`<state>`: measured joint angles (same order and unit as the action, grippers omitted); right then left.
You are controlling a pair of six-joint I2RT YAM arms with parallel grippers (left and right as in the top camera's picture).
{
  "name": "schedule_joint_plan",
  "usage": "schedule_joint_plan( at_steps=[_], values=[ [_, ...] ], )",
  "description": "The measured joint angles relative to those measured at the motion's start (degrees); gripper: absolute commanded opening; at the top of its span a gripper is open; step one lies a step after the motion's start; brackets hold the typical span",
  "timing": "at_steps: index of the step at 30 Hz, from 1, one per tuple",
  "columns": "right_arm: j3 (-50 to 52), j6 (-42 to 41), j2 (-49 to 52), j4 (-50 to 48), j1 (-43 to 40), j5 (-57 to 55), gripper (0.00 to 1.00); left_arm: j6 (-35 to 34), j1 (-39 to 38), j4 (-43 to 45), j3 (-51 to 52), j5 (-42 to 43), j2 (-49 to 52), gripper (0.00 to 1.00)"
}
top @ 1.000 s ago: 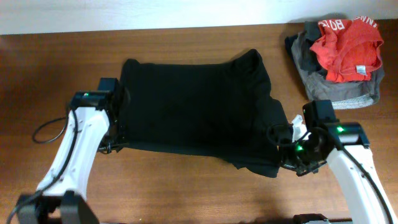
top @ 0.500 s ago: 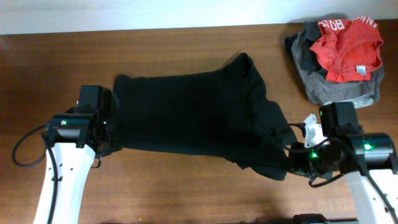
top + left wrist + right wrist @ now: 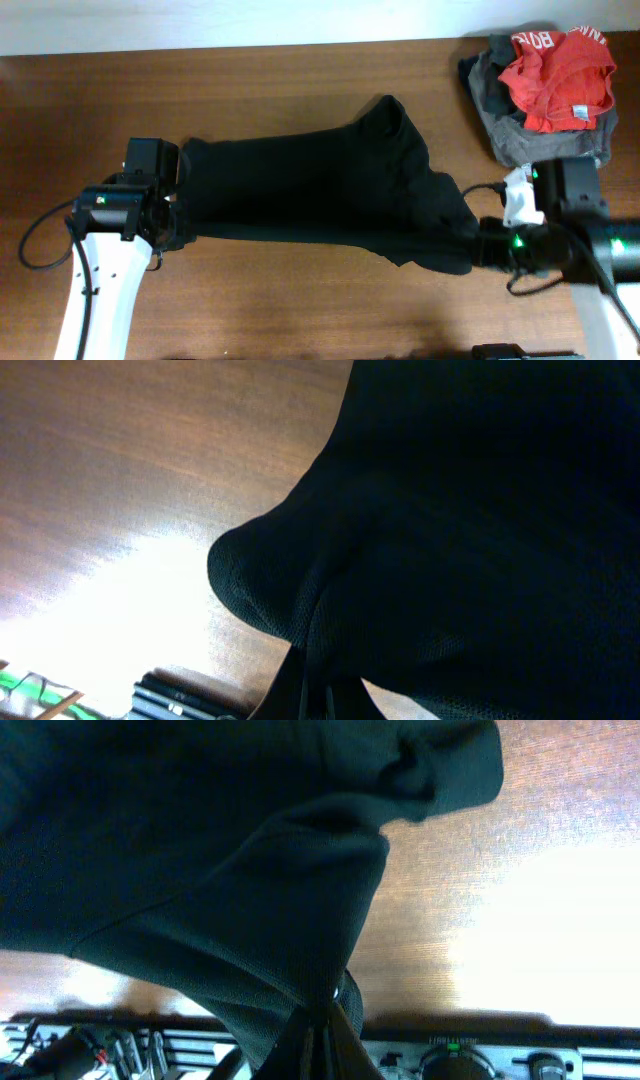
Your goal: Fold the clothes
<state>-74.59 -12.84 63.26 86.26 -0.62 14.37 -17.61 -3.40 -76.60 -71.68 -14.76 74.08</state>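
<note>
The held edge comes down in my left gripper next, then goes away from my base onto the black garment's lying part.
The clothes, one large black garment (image 3: 320, 190), hang stretched between both arms across the middle of the table. My left gripper (image 3: 180, 215) is shut on its left edge, and the black fabric (image 3: 450, 540) fills the left wrist view, bunched into the pinched jaws at the bottom. My right gripper (image 3: 478, 250) is shut on the lower right corner, where the cloth (image 3: 230, 870) drapes down into the closed jaws. A fold rises at the garment's upper right.
A pile with a red garment (image 3: 555, 75) on a grey garment (image 3: 540, 145) lies at the back right corner, close behind my right arm. Bare wooden table (image 3: 300, 310) runs along the front and back left.
Both grippers have lifted and pulled apart with the garment. The left arm rose, the right arm rose further, and the flat cloth is now drawn into a narrower taut band.
</note>
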Motion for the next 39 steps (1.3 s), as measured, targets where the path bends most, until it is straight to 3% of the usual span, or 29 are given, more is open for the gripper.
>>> schedule_joint_plan(
  at_steps=[15, 25, 39],
  values=[
    [0.0, 1.55, 18.56, -14.34, 0.0, -1.9, 0.04, -0.17, 0.0, 15.74, 7.93, -0.04, 1.9, 0.01],
    [0.0, 2.82, 27.65, -21.22, 0.0, -1.99, 0.04, -0.22, 0.0, 24.85, 10.29, -0.04, 11.61, 0.01],
    [0.0, 3.04, 33.09, -25.99, 0.0, -2.14, 0.04, -0.2, 0.0, 34.91, 10.32, -0.07, 27.82, 0.01]
  ],
)
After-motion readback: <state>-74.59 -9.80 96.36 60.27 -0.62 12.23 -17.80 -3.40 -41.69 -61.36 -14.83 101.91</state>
